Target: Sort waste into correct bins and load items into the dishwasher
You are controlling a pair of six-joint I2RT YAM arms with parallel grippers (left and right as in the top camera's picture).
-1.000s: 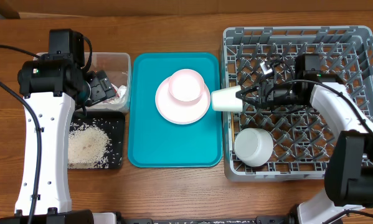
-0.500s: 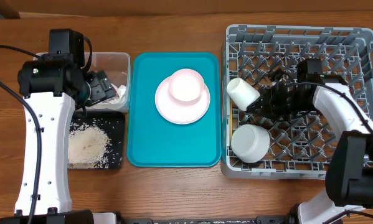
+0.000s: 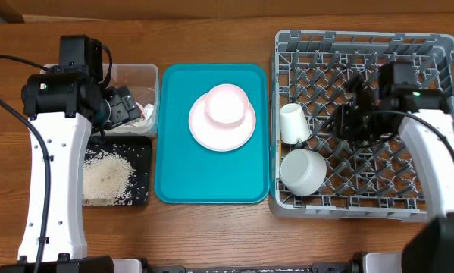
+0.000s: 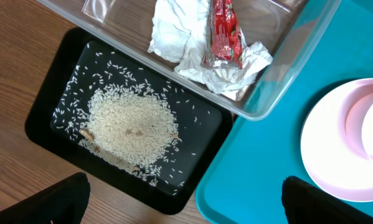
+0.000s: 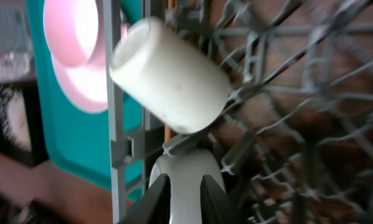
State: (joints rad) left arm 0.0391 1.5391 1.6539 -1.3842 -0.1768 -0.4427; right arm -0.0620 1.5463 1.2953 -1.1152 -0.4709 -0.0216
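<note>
The small white cup lies tipped, so next my right gripper should go to the left in the overhead view, toward the small white cup [image 3: 300, 137] [image 5: 211, 108], then open its empty fingers.
A small white cup [image 3: 292, 123] lies on its side in the grey dishwasher rack [image 3: 363, 42], by its left wall, above an upturned white bowl [image 3: 302, 171]. My right gripper [image 3: 334, 121] is to the right of the cup, apart from it. In the right wrist view the cup [image 5: 170, 74] is free and the gripper [image 5: 185, 202] is slightly open and empty. A pink plate [image 3: 204, 133] with a bowl [image 3: 227, 106] on it sits on the teal tray. My left gripper [image 4: 186, 211] is wide open above the black tray [image 4: 49, 112] of rice [image 4: 130, 127]. Tissue [image 4: 174, 37] and a red wrapper [image 4: 223, 31] lie in the clear tub [image 4: 286, 68]. I see wooden chopsticks along the rack's left wall.
The teal serving tray [image 3: 173, 174] lies between the two bins and the rack. Upright pegs fill the rack around my right gripper. The left arm's black cable runs along the table's left side.
My right gripper carried the cup from the rack's left edge into the rack, let it go and drew back to the right. The left arm has not moved.
</note>
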